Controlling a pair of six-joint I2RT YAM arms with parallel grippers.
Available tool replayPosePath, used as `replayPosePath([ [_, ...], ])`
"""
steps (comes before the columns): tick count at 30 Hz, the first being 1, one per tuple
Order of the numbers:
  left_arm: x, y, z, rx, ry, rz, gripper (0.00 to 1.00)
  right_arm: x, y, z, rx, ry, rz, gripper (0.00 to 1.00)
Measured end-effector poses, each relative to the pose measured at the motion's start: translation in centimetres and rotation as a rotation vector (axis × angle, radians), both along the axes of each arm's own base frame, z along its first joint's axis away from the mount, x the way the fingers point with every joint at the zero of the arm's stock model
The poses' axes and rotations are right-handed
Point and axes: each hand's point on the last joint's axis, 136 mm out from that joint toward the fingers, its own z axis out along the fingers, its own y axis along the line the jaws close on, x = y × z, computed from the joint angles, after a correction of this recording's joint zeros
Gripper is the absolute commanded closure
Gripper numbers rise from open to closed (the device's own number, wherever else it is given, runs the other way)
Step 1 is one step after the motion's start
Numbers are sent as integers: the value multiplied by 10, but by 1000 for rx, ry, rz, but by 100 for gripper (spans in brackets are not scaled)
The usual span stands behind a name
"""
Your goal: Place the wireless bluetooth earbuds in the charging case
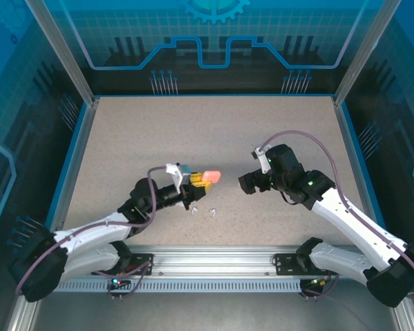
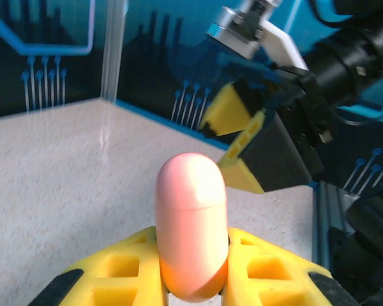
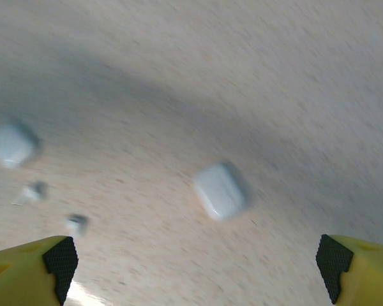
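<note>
My left gripper should tip down next, then lower and release the pink charging case on the clear, bare tabletop beyond the earbuds.
A salmon-pink charging case (image 2: pixel 191 223) stands upright and closed between the yellow fingers of my left gripper (image 2: pixel 193 258), which is shut on it. From above, the pink charging case (image 1: pixel 208 178) is held a little over the table's middle by the left gripper (image 1: pixel 199 182). Two tiny white earbuds (image 1: pixel 192 207) (image 1: pixel 212 213) lie on the table just in front of it. My right gripper (image 1: pixel 247 183) hangs open to the right of the case, nothing between its fingers; the right gripper (image 2: pixel 235 141) faces the case in the left wrist view.
Below my open right gripper (image 3: pixel 198 271) a white rounded case (image 3: pixel 220 190) lies on the speckled table. Another white case (image 3: pixel 11 144) lies at the left, with two small blurred pieces (image 3: pixel 33 190) (image 3: pixel 76 222) near it. Metal rails and blue walls enclose the table (image 1: pixel 214 131).
</note>
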Motion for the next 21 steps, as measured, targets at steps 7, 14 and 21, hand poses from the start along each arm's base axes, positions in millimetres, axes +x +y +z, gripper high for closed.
replayPosePath([
  [7, 46, -25, -57, 110, 263, 75, 100, -9, -38, -20, -94, 29, -120, 0],
  [14, 67, -41, -124, 189, 523, 122, 100, -16, -48, -13, -69, -14, -143, 0],
  [21, 72, -46, -161, 209, 673, 159, 96, -21, -53, -11, -57, -30, -153, 0],
])
